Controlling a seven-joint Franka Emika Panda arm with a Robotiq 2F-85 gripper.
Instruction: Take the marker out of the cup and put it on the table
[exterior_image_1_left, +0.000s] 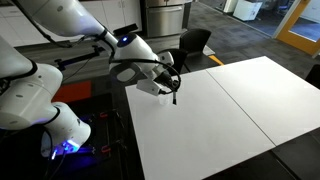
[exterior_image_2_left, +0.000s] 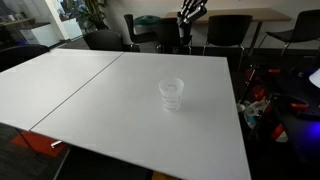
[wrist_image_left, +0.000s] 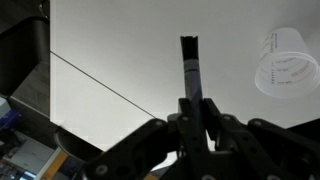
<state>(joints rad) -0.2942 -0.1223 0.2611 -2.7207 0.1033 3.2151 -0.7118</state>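
My gripper moves outward and down next, to let go of the dark marker on the open tabletop beside the cup.
My gripper (wrist_image_left: 193, 108) is shut on the dark marker (wrist_image_left: 190, 70), which sticks out from between the fingers over the white table (wrist_image_left: 110, 50). The translucent cup (wrist_image_left: 286, 60) stands apart from the marker, at the upper right of the wrist view, and looks empty. In an exterior view the cup (exterior_image_2_left: 172, 94) stands upright on the table (exterior_image_2_left: 90, 90), with my gripper (exterior_image_2_left: 191, 14) well above and behind it. In an exterior view my gripper (exterior_image_1_left: 170, 80) hangs over the table with the marker (exterior_image_1_left: 176, 96) pointing down.
The table's seam (wrist_image_left: 100, 82) runs diagonally across the top. Black chairs (exterior_image_1_left: 192, 45) stand behind the table and also show in an exterior view (exterior_image_2_left: 140, 30). Cables and clutter (exterior_image_2_left: 265, 105) lie on the floor beside the table edge.
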